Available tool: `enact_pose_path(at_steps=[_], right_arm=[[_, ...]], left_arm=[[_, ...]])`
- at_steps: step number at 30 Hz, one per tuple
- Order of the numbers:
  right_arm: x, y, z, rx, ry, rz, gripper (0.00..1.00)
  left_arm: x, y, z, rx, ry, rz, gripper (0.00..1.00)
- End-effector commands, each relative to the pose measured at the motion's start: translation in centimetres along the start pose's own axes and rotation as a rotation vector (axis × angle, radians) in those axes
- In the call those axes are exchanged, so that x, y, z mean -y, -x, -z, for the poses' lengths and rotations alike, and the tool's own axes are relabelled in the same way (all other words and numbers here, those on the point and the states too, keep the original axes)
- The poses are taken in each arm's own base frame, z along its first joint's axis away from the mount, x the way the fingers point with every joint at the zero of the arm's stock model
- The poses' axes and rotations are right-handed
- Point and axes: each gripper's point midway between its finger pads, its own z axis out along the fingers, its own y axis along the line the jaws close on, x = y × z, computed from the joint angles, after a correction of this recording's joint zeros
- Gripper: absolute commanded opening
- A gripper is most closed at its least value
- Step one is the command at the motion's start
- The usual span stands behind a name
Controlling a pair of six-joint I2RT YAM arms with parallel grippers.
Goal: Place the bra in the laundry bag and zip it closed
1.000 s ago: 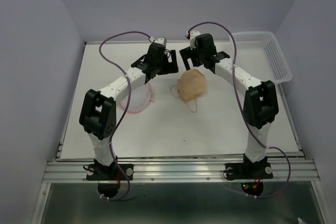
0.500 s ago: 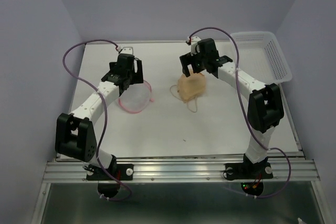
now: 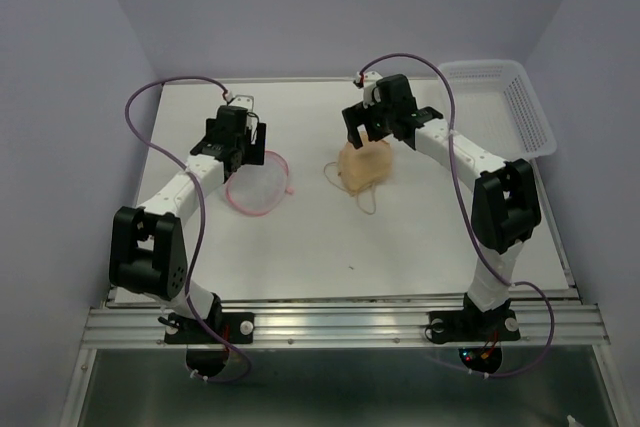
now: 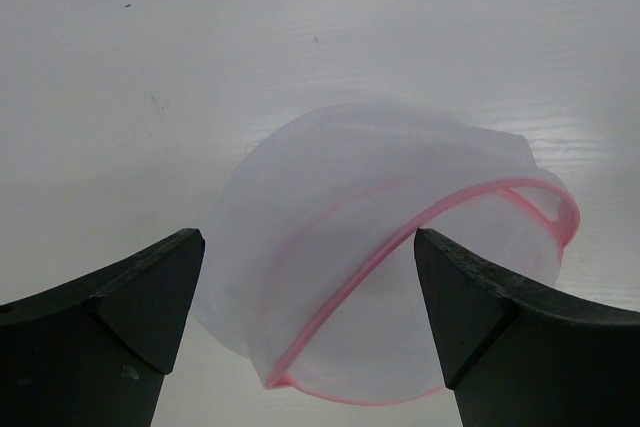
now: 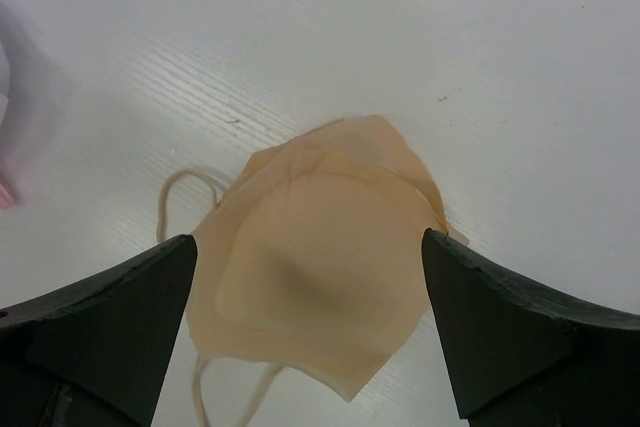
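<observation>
The pink rim of the bag's opening already slants between my fingers, so my open left gripper will lower onto it next.
The peach-beige bra (image 3: 364,165) lies folded on the white table, straps trailing toward the near side. My right gripper (image 3: 372,140) hovers just above it, open and empty; in the right wrist view the bra (image 5: 320,262) sits between the spread fingertips (image 5: 310,297). The white mesh laundry bag (image 3: 257,185) with a pink zipper rim lies left of the bra. My left gripper (image 3: 236,159) is open above its far edge; in the left wrist view the bag (image 4: 385,247) lies between the fingertips (image 4: 310,292), its mouth gaping.
A rigid white slotted basket (image 3: 510,107) stands at the back right corner of the table (image 3: 400,247). Purple cables loop above both arms. The table's metal front rail runs along the near edge.
My left arm swung left from the table's middle to above the laundry bag, then settled slightly. My right gripper shifted a little toward the near side over the bra and is now still moving slowly.
</observation>
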Motion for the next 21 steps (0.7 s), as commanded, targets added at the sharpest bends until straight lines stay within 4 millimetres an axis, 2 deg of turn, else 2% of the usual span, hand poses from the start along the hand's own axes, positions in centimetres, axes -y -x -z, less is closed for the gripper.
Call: enact_pose_path(at_steps=[1, 5, 8, 9, 12, 17, 19, 20, 21], right_arm=[[-0.2, 0.9, 1.0, 0.028, -0.008, 0.022, 1.0], [-0.1, 0.4, 0.7, 0.017, -0.015, 0.014, 1.0], [-0.1, 0.1, 0.7, 0.009, -0.019, 0.014, 1.0], [0.0, 0.0, 0.7, 0.009, -0.023, 0.014, 1.0], [0.2, 0.1, 1.1, 0.011, -0.037, 0.018, 1.0], [0.2, 0.2, 1.4, 0.017, -0.038, 0.014, 1.0], [0.3, 0.1, 1.4, 0.013, -0.045, 0.011, 1.0], [0.3, 0.1, 1.4, 0.013, -0.047, 0.011, 1.0], [0.3, 0.1, 1.4, 0.013, -0.047, 0.011, 1.0]], left_arm=[[0.5, 1.5, 0.3, 0.065, -0.041, -0.03, 0.99], [0.5, 1.2, -0.6, 0.049, -0.031, -0.038, 0.99], [0.4, 1.2, -1.4, 0.024, -0.01, -0.052, 0.85], [0.1, 0.9, -1.6, 0.008, 0.006, -0.055, 0.84], [0.2, 0.3, -2.0, -0.009, 0.007, -0.062, 0.83], [0.9, 0.4, -1.5, 0.019, -0.042, -0.047, 0.83], [0.6, 0.2, -1.7, 0.009, -0.018, -0.044, 0.74], [0.6, 0.7, -1.7, 0.014, -0.014, -0.042, 0.56], [0.4, 0.6, -1.8, 0.006, -0.007, -0.041, 0.44]])
